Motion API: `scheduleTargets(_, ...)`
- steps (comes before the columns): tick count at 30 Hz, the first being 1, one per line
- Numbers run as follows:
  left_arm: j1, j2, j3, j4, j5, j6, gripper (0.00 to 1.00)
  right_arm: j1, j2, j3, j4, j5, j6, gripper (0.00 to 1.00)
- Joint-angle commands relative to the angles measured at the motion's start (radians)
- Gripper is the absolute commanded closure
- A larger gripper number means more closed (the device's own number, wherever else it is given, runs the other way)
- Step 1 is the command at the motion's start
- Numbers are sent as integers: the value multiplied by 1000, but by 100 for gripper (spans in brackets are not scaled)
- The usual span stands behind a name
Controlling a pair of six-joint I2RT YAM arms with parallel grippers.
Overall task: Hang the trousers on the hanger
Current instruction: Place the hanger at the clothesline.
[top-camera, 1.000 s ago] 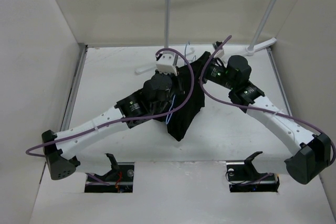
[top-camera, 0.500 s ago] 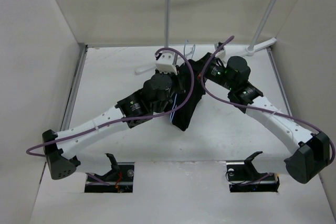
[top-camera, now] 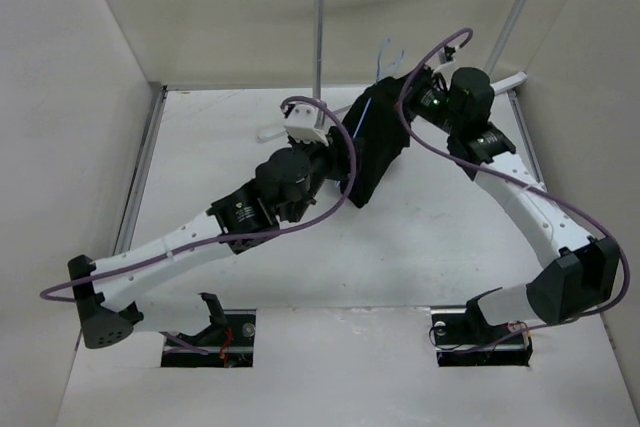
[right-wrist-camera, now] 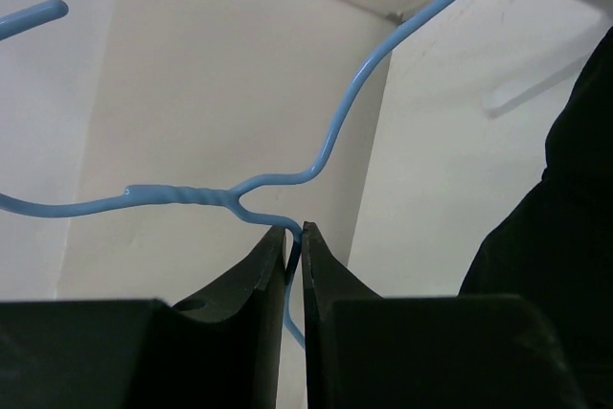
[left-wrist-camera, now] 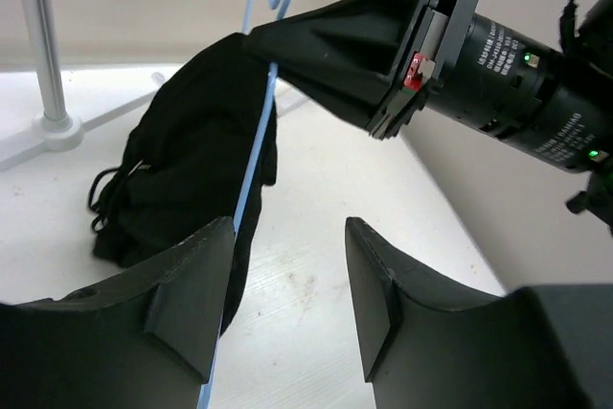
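Observation:
Next, my right gripper rises outward to the rack's overhead bar, sets the hook over it, releasing the wire, since the hanger already holds the trousers.
The black trousers (top-camera: pixel 378 147) hang draped over the thin pale blue hanger (top-camera: pixel 364 113), lifted off the table toward the back. My right gripper (top-camera: pixel 418 85) is shut on the hanger's wire just below its twisted neck (right-wrist-camera: pixel 192 193), with the trousers (right-wrist-camera: pixel 567 237) at the right edge of that view. My left gripper (top-camera: pixel 340 155) is open and empty, its fingers (left-wrist-camera: pixel 381 294) low beside the hanging trousers (left-wrist-camera: pixel 182 170). The hanger's wire (left-wrist-camera: pixel 255 155) runs down past the left finger. The hanger's hook (top-camera: pixel 388 49) points up toward the rack.
A white tube garment rack (top-camera: pixel 320 32) stands at the back, its bar overhead and its foot (left-wrist-camera: pixel 57 126) on the table. White walls close in the table on the left, right and back. Purple cables loop over both arms.
My right gripper has lifted the hanger and trousers up and toward the back right, off the middle of the table. My left arm has moved only slightly to the left.

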Motion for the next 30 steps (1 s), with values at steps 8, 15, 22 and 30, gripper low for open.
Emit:
scheduleTargets(8, 135, -182, -61, -26, 50, -54, 44, -198, 181, 420, -62, 30, -92, 97)
scheduleTargets(15, 281, -182, -139, -92, 185, -174, 44, -270, 390, 767, -185, 81, -83, 97)
scheduleTargets(22, 390, -154, -215, -92, 328, -258, 45, -347, 560, 1031, -288, 104, -34, 97)
scheduleTargets(30, 432, -120, -228, -85, 360, -275, 45, -421, 682, 1206, -342, 91, -3, 97)
